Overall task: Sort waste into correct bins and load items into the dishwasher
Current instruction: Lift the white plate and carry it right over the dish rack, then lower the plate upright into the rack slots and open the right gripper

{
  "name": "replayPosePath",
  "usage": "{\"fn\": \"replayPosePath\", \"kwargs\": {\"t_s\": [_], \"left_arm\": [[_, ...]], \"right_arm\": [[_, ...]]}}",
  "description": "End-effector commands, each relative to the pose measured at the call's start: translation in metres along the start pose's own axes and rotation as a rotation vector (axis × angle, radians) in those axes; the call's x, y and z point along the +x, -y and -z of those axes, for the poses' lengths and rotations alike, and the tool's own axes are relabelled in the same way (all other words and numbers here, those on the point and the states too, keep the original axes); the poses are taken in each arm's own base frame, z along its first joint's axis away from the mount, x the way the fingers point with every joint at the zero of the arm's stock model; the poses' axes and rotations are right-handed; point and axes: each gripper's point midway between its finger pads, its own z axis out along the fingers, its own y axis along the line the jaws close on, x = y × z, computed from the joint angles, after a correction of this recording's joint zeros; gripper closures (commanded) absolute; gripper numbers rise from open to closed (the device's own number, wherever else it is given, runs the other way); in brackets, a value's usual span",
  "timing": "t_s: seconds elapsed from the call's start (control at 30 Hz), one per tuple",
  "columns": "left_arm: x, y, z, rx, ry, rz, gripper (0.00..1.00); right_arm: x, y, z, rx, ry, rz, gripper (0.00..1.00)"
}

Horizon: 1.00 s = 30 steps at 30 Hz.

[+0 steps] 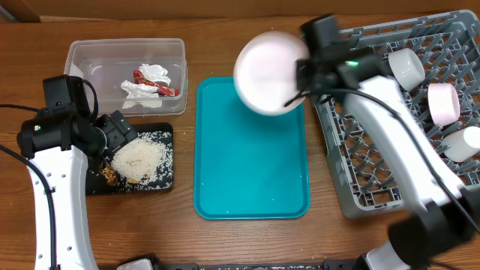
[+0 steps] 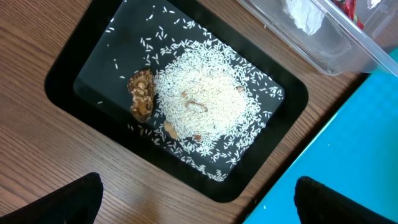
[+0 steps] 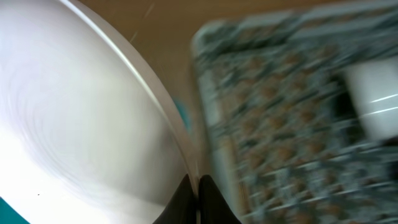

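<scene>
My right gripper should swing over the grey dish rack and tilt the plate on edge before I lower the plate beside the cups.
My right gripper [image 1: 298,91] is shut on the rim of the round white plate [image 1: 268,72] and holds it in the air over the far end of the teal tray, left of the grey dish rack [image 1: 375,176]. In the right wrist view the plate [image 3: 74,118] fills the left side, pinched between the fingers [image 3: 196,190]. My left gripper [image 1: 124,135] is open and empty over the black tray [image 1: 166,180], which holds loose rice [image 2: 205,99] and a brown food lump [image 2: 141,93]. The clear tub [image 1: 82,56] holds the crumpled napkin [image 1: 146,82] and red sauce packet [image 1: 166,90].
The teal tray [image 1: 251,176] lies between the black tray and the rack. Two white cups [image 1: 405,66] [image 1: 461,142] and a pinkish-white cup [image 1: 444,103] sit in the rack's right side. The right wrist view of the rack [image 3: 292,112] is blurred.
</scene>
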Motion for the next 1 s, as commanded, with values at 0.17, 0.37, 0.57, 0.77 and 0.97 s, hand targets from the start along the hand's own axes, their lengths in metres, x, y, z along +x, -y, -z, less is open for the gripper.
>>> {"fn": "replayPosePath", "kwargs": {"t_s": [0.17,0.37,0.57,0.77,0.97], "left_arm": [[-0.004,-0.001,0.006,0.001,0.024,0.009,0.0],[-0.004,-0.001,0.006,0.001,0.024,0.009,0.0],[-0.004,-0.001,0.006,0.001,0.024,0.009,0.0],[-0.004,-0.001,0.006,0.001,0.024,0.009,0.0],[-0.004,-0.001,0.006,0.001,0.024,0.009,0.0]], "right_arm": [[-0.045,0.15,0.053,0.774,0.187,0.043,0.96],[-0.034,0.177,0.036,0.759,0.133,-0.011,0.96],[-0.018,0.19,0.012,0.763,0.096,-0.034,0.96],[0.007,0.173,-0.023,0.642,0.038,-0.035,0.96],[0.035,0.161,-0.045,0.563,-0.028,-0.071,0.96]]}}
